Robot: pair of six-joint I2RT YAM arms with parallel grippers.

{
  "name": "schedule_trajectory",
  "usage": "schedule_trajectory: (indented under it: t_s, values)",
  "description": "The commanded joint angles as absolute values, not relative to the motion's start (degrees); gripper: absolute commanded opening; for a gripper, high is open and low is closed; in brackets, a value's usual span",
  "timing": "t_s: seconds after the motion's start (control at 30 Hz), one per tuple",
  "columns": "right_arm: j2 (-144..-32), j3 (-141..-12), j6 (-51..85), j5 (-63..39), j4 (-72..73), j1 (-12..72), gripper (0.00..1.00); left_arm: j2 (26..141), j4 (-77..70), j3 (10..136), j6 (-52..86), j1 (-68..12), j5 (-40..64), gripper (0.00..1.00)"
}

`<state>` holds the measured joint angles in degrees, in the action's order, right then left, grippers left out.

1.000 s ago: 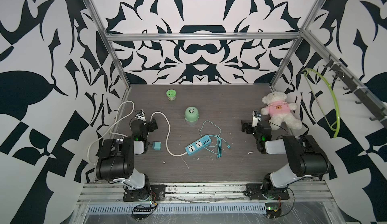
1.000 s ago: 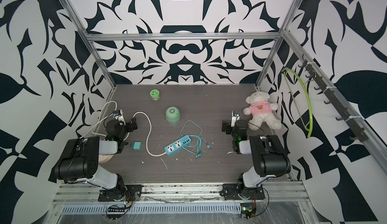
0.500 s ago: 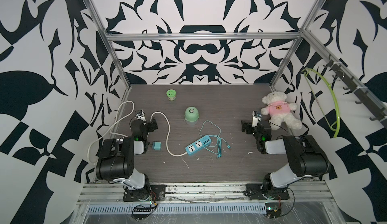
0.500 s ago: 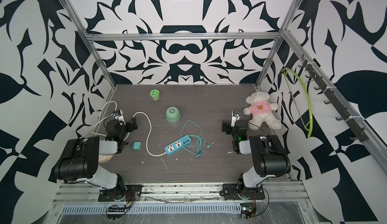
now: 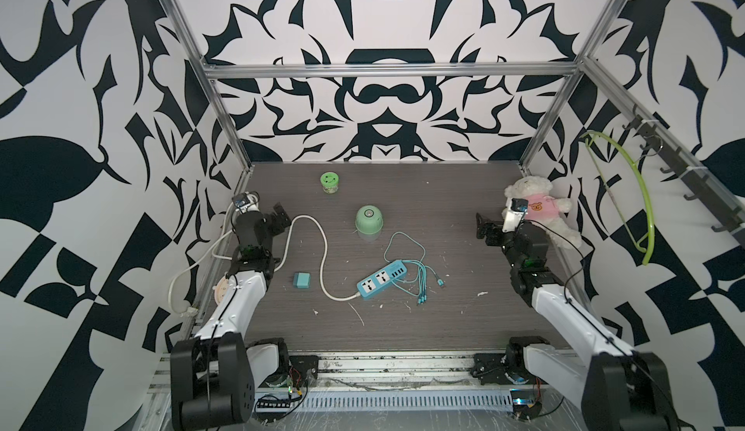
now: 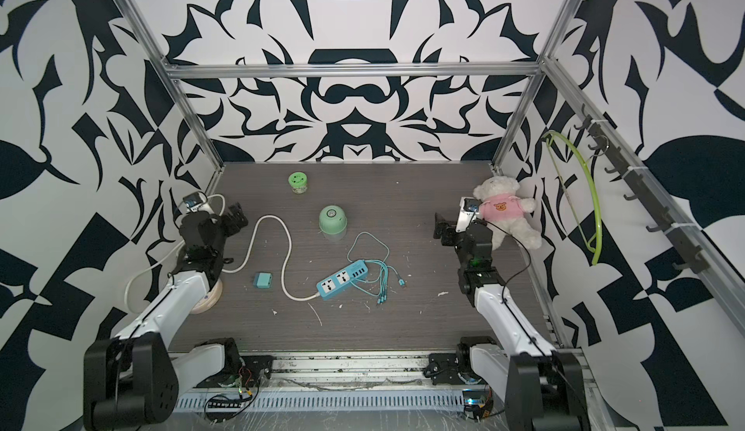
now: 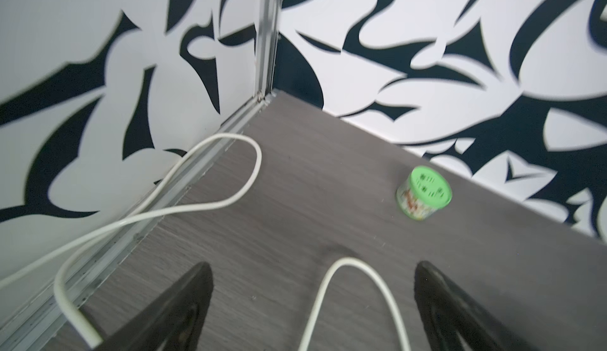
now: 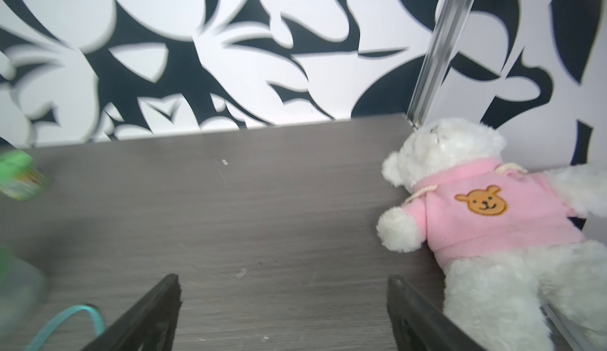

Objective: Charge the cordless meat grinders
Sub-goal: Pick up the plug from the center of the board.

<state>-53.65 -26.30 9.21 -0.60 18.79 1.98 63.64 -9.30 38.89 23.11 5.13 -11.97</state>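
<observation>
The small teal adapter block (image 5: 302,280) lies unplugged on the table, away from the blue power strip (image 5: 381,284), so I will move my left gripper back and down onto it next.
The cordless meat grinder (image 5: 369,219) (image 6: 333,220), mint-green with a round silver button on top and a clear cup base, stands upright mid-table in both top views. In front of it lies a blue power strip (image 5: 381,284) (image 6: 342,280) with a teal multi-head cable (image 5: 419,280) plugged in. My left gripper (image 5: 281,217) (image 7: 313,267) hovers open at the left wall, over a loop of the strip's white cord (image 7: 348,267). My right gripper (image 5: 483,227) (image 8: 284,280) is open and empty beside the teddy bear, well right of the grinder.
A green-lidded jar (image 5: 329,182) (image 7: 425,198) stands near the back wall. A small teal adapter block (image 5: 301,280) lies left of the strip. A white teddy bear (image 5: 540,211) (image 8: 476,214) in pink lies at the right wall. A green hanger (image 5: 629,191) hangs on the right wall.
</observation>
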Motion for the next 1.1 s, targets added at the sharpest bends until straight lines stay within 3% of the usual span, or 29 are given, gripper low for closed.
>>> schedule_trajectory:
  t_s: [0.0,0.17,0.4,0.8,1.03,1.07]
  values:
    - [-48.4,-27.7,18.6,-5.0,2.9,2.4,0.91,64.3,24.1,44.9,38.7,5.1,-10.8,0.99]
    - [-47.8,-32.8,23.3,-9.6,-8.9,5.4,0.89,65.7,40.4,45.7,53.4,4.0,-2.8,0.99]
    - [-53.2,-39.2,20.9,-9.2,-14.3,12.0,0.90,64.9,37.1,40.1,65.3,2.0,-0.1,0.99]
    - [-55.4,-40.6,20.5,-8.6,-14.2,12.9,0.90,79.5,35.8,42.9,71.4,-1.0,1.9,0.98]
    - [-54.3,-41.2,21.3,-6.5,-15.5,13.7,0.87,82.8,36.3,41.6,75.1,-1.3,1.5,0.86]
    - [-54.1,-41.3,21.4,-6.0,-15.4,14.1,0.86,83.2,36.0,41.4,75.1,-1.4,1.6,0.80]
